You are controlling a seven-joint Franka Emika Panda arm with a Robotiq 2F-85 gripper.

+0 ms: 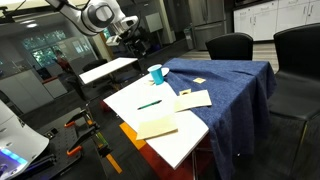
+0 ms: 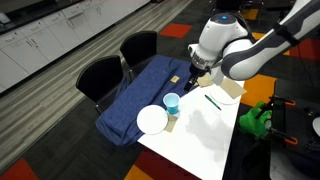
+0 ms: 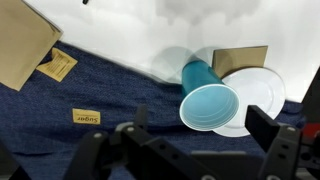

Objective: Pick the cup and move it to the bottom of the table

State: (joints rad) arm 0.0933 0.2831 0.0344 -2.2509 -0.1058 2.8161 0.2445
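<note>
The cup (image 3: 207, 96) stands below the gripper and its opening has room for one finger's end, so next the gripper will lower its open fingers over the side of the cup's rim away from the plate.
The teal-blue cup (image 3: 207, 96) stands upright on the table, its open mouth toward the wrist camera. It shows in both exterior views (image 1: 156, 73) (image 2: 171, 102). The table (image 1: 170, 140) is white, partly draped in dark blue cloth (image 1: 225, 85). My gripper (image 3: 200, 130) is open and empty, held above the cup, with the cup's rim between the two fingers in the wrist view. In an exterior view the gripper (image 2: 196, 82) hangs above the cloth, apart from the cup.
A white plate (image 3: 255, 95) lies beside the cup, also in an exterior view (image 2: 152, 120). Yellowish papers (image 1: 193, 99) (image 1: 157, 126) and a green pen (image 1: 149, 104) lie on the white part. Sugar packets (image 3: 86, 117) (image 3: 58, 66) lie on the cloth. Black chairs (image 2: 100, 75) stand behind.
</note>
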